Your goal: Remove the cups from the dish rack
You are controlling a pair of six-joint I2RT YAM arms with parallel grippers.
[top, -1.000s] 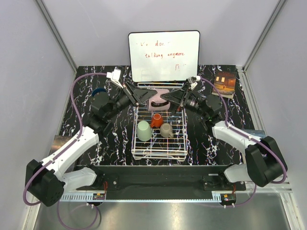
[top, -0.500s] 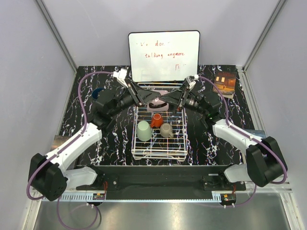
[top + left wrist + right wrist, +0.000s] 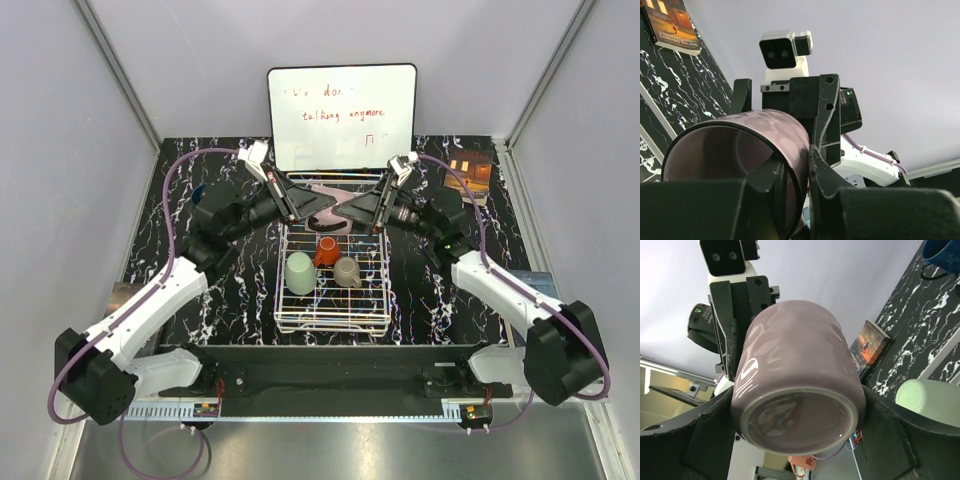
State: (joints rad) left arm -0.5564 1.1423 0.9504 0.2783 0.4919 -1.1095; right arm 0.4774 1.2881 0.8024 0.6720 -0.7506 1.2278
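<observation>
My left gripper's pink-lilac mug hangs sideways, so the gripper will next go left in the top view and tip down onto the tabletop by the dark blue mug.
A pale pink-lilac mug [image 3: 333, 203] hangs on its side above the back end of the white wire dish rack [image 3: 335, 322], between both grippers. My left gripper [image 3: 322, 205] is shut on its rim wall [image 3: 790, 150], one finger inside the mouth and one outside. My right gripper [image 3: 346, 208] clamps the mug's body [image 3: 795, 370] from both sides, the base toward its camera. In the rack stand a mint green mug [image 3: 300, 272], an orange-red mug [image 3: 326, 250] and a taupe mug [image 3: 347, 271]. A dark blue mug [image 3: 942, 254] sits on the table at the far left.
A whiteboard [image 3: 342, 115] with red writing leans at the back, just behind the held mug. A book [image 3: 469, 172] lies at the back right of the black marbled table [image 3: 440, 300]. Both arms reach inward over the rack's far end.
My left gripper moved right to the mug's mouth and shut on its rim. The right gripper kept its hold and lifted the mug slightly.
</observation>
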